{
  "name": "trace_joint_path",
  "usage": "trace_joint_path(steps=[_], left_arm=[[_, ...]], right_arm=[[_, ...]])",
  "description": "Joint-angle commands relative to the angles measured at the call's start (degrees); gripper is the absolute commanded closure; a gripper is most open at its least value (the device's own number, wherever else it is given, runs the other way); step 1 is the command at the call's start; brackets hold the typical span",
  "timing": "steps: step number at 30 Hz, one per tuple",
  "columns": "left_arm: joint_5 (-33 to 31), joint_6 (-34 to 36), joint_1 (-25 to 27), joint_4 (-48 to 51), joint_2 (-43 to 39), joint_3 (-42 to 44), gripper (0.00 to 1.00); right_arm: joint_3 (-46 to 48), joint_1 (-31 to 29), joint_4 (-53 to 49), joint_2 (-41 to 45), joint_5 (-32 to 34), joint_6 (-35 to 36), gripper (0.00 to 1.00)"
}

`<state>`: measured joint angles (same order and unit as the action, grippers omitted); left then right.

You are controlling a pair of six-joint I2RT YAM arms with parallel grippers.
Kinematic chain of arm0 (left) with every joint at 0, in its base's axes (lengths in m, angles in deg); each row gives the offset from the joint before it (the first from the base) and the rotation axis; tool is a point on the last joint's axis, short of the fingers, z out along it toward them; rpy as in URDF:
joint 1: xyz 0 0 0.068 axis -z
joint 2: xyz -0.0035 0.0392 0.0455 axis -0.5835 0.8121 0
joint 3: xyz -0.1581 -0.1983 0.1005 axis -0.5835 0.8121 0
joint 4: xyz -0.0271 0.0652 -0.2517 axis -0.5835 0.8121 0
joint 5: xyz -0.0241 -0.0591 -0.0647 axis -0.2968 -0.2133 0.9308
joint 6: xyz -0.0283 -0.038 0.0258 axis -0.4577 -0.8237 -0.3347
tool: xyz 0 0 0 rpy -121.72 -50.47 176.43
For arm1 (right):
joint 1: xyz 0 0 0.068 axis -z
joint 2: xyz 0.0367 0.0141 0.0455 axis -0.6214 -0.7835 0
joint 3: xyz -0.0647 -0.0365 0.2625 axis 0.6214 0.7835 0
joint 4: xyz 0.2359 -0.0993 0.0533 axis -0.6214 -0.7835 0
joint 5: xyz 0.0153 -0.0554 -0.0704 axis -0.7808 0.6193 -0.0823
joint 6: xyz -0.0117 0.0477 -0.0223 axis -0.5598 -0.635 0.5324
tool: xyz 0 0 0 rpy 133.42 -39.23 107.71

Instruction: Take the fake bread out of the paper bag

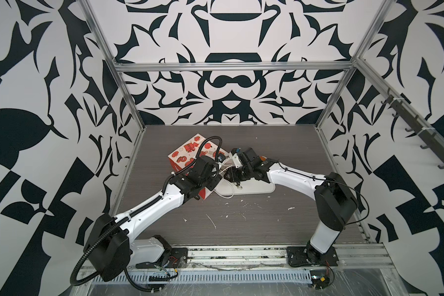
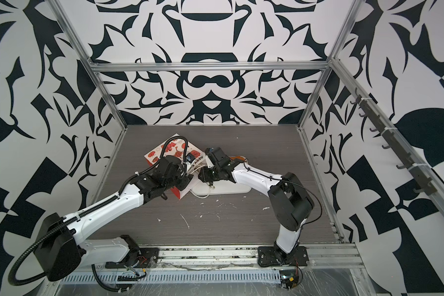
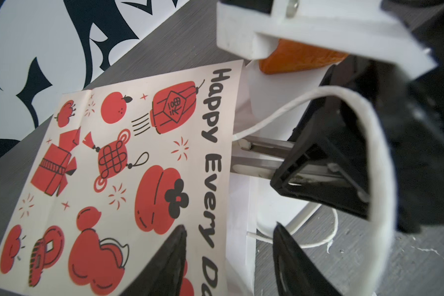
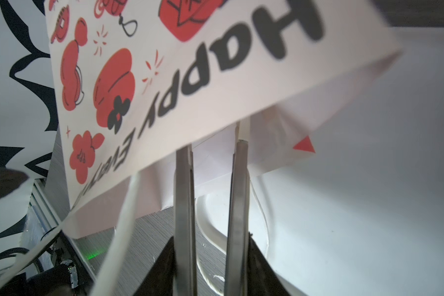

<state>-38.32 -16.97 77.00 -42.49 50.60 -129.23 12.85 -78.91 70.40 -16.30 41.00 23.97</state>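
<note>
My left gripper slides outward and closes on the bag's edge beside "Every" next, since the upper edge of the bag's opening runs outward from between its parted fingers.
The paper bag (image 1: 187,151) (image 2: 162,151) lies on its side at the left middle of the table, white with red pictures (image 3: 139,166) and black lettering, its mouth toward the tray. My left gripper (image 3: 228,230) is open, with the bag's upper mouth edge between its black fingertips (image 3: 180,235). My right gripper (image 4: 213,146) has long metal fingers (image 4: 237,192) that stand apart and reach under the bag's top panel (image 4: 190,89); I see nothing between them. A white string handle (image 3: 344,92) loops over it. One orange-brown piece of fake bread (image 3: 300,59) (image 2: 237,157) lies behind the right wrist.
A white tray (image 1: 262,191) (image 2: 239,189) lies flat just right of the bag's mouth, under the right arm. Small white scraps (image 1: 212,221) are scattered on the grey table in front. Metal frame posts stand at the table's edges.
</note>
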Motion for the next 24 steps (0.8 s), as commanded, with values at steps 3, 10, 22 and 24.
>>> trace_joint_path(steps=[3,10,22,24], left_arm=[[-7.8,0.2,1.7,-1.9,3.6,-1.1,0.43],[-11.8,0.8,2.1,-5.4,6.4,-1.0,0.49],[-13.8,1.2,2.1,-7.4,7.2,-1.4,0.84],[-13.3,1.0,2.1,-7.9,6.2,-1.2,0.9]], right_arm=[[0.1,0.4,3.0,2.5,-0.3,0.2,0.59],[0.4,0.7,2.9,2.7,-0.6,0.2,0.58],[0.5,0.8,2.8,2.0,-2.3,-0.2,0.59],[0.9,0.8,3.4,2.2,-2.9,-0.7,0.59]])
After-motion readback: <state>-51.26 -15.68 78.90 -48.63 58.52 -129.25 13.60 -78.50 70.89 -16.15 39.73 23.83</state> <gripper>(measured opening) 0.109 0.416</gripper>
